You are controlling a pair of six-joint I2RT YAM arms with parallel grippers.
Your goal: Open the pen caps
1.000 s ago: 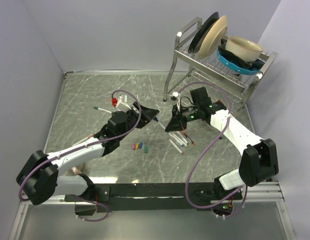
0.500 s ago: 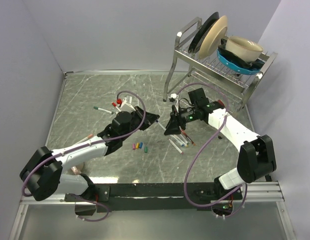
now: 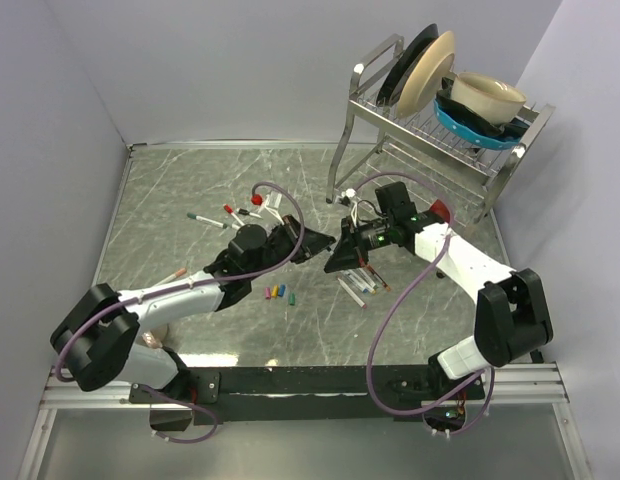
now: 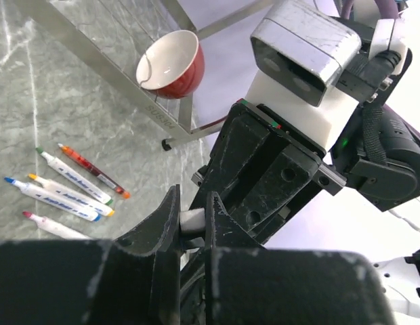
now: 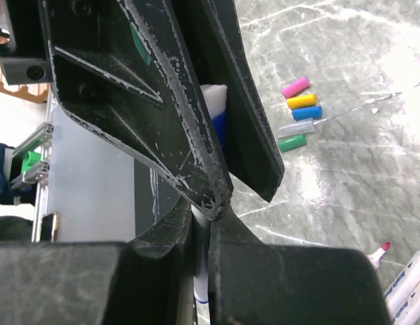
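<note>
The left gripper will next move back and down beside the pink cap (image 3: 261, 292), then the robot will open that gripper to let go of the blue cap.
My two grippers meet tip to tip over the middle of the table. One white-barrelled pen runs between them. The left gripper (image 3: 315, 243) (image 4: 193, 220) is shut on the pen's white end (image 4: 192, 221). A blue part (image 5: 219, 128) shows between its fingers; I cannot tell whether it is a cap. The right gripper (image 3: 335, 256) (image 5: 202, 227) is shut on the barrel (image 5: 201, 271). Several loose pen caps (image 3: 278, 293) lie in a row, pink (image 5: 295, 87), yellow, blue and green (image 5: 292, 142). Uncapped pens (image 3: 360, 285) (image 4: 68, 189) lie under the right arm.
Capped pens with red and green caps (image 3: 230, 210) lie at the back left, and another pen (image 3: 170, 275) lies by the left arm. A metal dish rack (image 3: 430, 110) with plates and bowls stands at the back right. A red bowl (image 4: 171, 64) sits beside its foot.
The left arm has swung right, bringing its gripper to the pen in the right gripper. The gap between the two grippers has closed, and the left gripper now grips the pen.
</note>
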